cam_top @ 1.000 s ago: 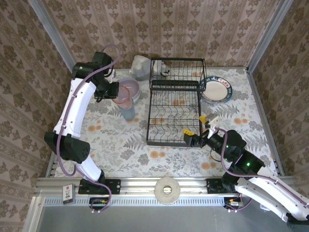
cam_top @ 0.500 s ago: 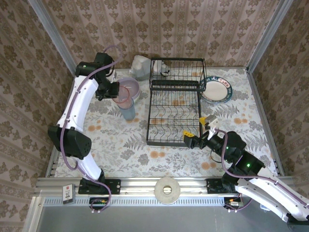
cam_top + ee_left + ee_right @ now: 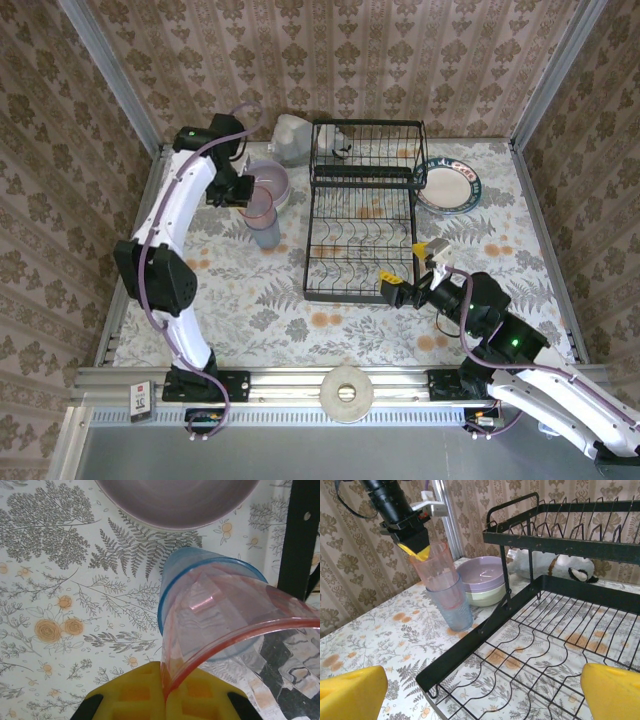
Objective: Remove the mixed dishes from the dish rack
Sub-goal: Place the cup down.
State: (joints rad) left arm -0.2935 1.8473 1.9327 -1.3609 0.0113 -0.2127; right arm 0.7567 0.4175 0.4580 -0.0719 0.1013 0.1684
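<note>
The nested pink and grey-blue tumblers (image 3: 263, 227) are still short of their spot beside the dish rack, so I next need to move my left gripper toward the dish rack (image 3: 360, 180), bring both tumblers along, set them down upright, and let go of the pink tumbler's rim.
My left gripper (image 3: 167, 680) is shut on the rim of the pink tumbler (image 3: 235, 615). That tumbler sits tilted in the mouth of the grey-blue tumbler (image 3: 172, 595), which stands on the table left of the dish rack (image 3: 360, 180). In the top view the left gripper (image 3: 243, 195) hangs beside the lavender bowl (image 3: 270, 180). The lavender bowl (image 3: 482, 572) is nested in the pale green bowl (image 3: 487, 597). A white plate with a dark patterned rim (image 3: 447, 186) lies right of the rack. My right gripper (image 3: 413, 268) is open at the rack's near right corner, nothing between its fingers.
A grey-white lumpy object (image 3: 292, 138) sits at the back, left of the rack, and reaches behind the lower tier. Patterned walls close in the table on three sides. A white ring (image 3: 347, 392) rests on the front rail.
The left arm has swung its upper links rightward and back, while its gripper came down, lowering the pink tumbler into the grey-blue tumbler. The right arm has barely moved.
</note>
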